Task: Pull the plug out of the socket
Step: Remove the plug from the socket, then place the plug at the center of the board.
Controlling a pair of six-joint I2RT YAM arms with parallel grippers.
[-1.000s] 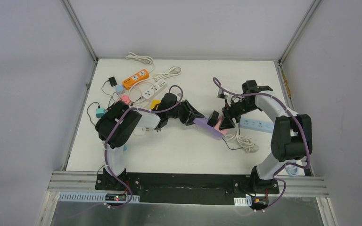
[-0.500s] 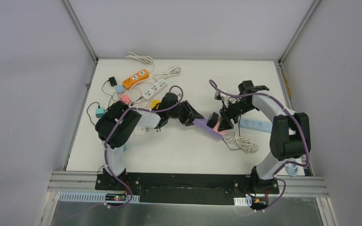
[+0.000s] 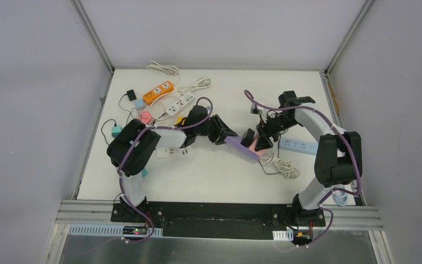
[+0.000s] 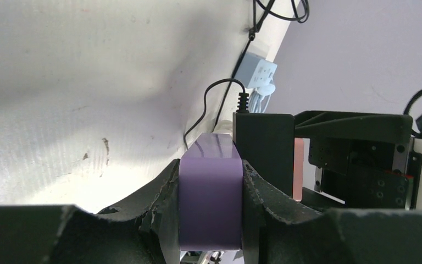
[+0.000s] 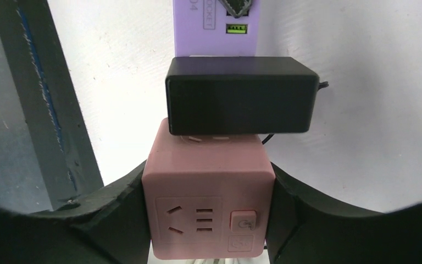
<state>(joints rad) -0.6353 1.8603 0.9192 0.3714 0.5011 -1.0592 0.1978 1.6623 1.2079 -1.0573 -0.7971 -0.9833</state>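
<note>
The tabletop beyond the light blue strip has open space. My right gripper will next pull the pink cube socket away from the adapter, then lower it onto that open space and let it go.
My left gripper [image 3: 223, 135] [image 4: 210, 220] is shut on one end of a purple power strip [image 3: 240, 148] [image 4: 210, 203], held off the table. A black adapter plug [image 3: 248, 136] [image 4: 264, 148] [image 5: 239, 102] sits at the strip's [image 5: 214, 25] far end, its thin black cable trailing away. My right gripper [image 3: 261, 142] [image 5: 209, 220] is shut on a pink cube socket [image 5: 209, 203] [image 4: 299, 168], which presses against the adapter from the other side. I cannot tell which of the two the adapter's prongs sit in.
A light blue power strip [image 3: 299, 146] and a coil of white cable [image 3: 280, 164] lie just right of the grippers. Orange [image 3: 158, 92] and white [image 3: 180, 103] strips, small cube sockets [image 3: 116, 131] and cables crowd the back left.
My right gripper with the pink cube has stayed in place. The left arm has turned a little. Both grips are unchanged.
</note>
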